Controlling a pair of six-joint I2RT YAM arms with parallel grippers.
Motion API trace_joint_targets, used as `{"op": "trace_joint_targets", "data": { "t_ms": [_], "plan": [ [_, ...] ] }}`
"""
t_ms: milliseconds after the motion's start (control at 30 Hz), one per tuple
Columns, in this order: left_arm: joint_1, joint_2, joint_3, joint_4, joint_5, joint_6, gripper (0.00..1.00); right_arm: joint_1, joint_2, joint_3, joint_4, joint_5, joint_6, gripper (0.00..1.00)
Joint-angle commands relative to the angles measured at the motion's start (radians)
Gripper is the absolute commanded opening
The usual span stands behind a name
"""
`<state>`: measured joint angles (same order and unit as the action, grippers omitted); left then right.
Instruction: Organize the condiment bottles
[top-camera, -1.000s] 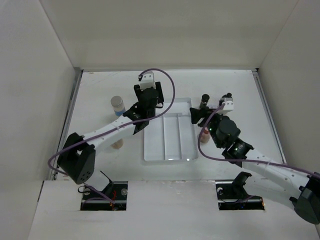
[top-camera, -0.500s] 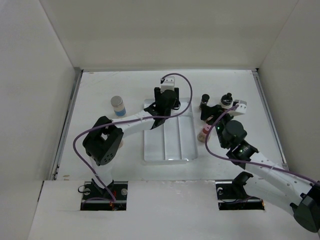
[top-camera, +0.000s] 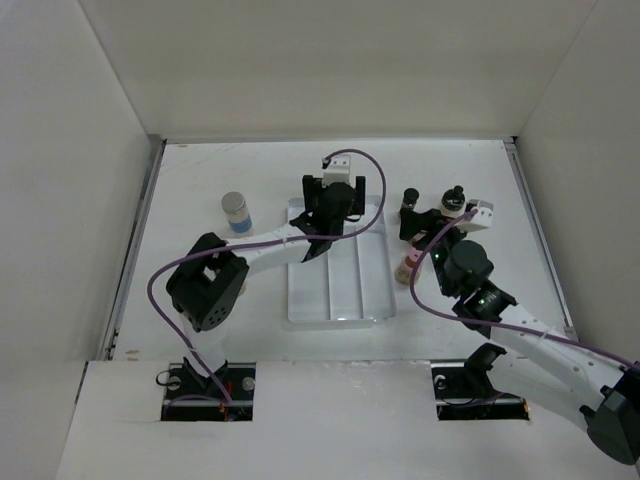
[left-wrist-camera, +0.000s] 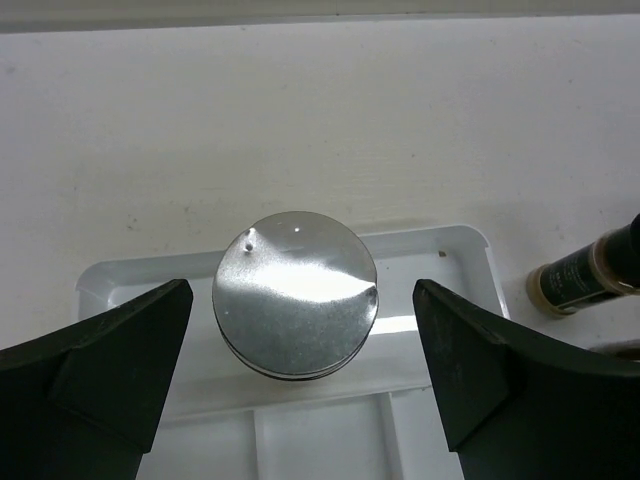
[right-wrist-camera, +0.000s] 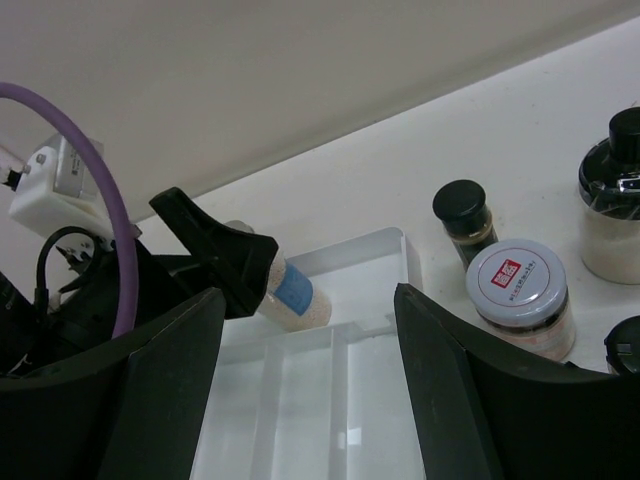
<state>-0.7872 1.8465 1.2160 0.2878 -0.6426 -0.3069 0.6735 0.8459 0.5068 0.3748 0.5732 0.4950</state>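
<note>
My left gripper next lifts clear, moves across and lowers around the other jar's silver cap, since that jar stands to its left in the top view.
A silver-capped jar (left-wrist-camera: 295, 295) with a blue label (right-wrist-camera: 290, 292) stands in the far compartment of the white tray (top-camera: 340, 318). My left gripper (left-wrist-camera: 300, 335) stands open around it, with a gap on each side. My right gripper (right-wrist-camera: 308, 335) hangs open and empty by the tray's right rim (right-wrist-camera: 405, 250). Just right of it stand a small black-capped bottle (right-wrist-camera: 463, 212), a white-lidded jar (right-wrist-camera: 520, 295) and a larger black-capped jar (right-wrist-camera: 615, 205). Another silver-capped, blue-labelled jar (top-camera: 235, 212) stands left of the tray.
The tray's long near compartments (top-camera: 345, 280) hold nothing. Box walls enclose the table on the left, back and right. The left arm's elbow (top-camera: 205, 290) sits left of the tray. Purple cables loop over both arms.
The left arm swung right from the left jars to the tray's far end and its jaws opened off the silver-capped jar. The right gripper shifted slightly right and opened wider.
</note>
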Motion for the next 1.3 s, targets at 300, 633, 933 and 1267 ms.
{"op": "trace_joint_targets", "data": {
  "t_ms": [300, 633, 933, 1267],
  "plan": [
    [0.148, -0.547, -0.338, 0.038, -0.057, -0.038, 0.94, -0.001, 0.038, 0.01, 0.052, -0.021, 0.011, 0.75],
    [0.363, -0.624, -0.408, -0.202, -0.034, -0.089, 0.94, 0.014, 0.111, 0.045, 0.056, -0.059, -0.022, 0.78],
    [0.412, -0.526, -0.444, -0.062, -0.095, -0.106, 0.9, 0.018, 0.127, 0.05, 0.049, -0.082, -0.019, 0.79],
    [0.458, -0.382, -0.4, 0.051, -0.068, -0.09, 0.77, 0.027, 0.139, 0.062, 0.046, -0.084, -0.033, 0.8]
  ]
}}
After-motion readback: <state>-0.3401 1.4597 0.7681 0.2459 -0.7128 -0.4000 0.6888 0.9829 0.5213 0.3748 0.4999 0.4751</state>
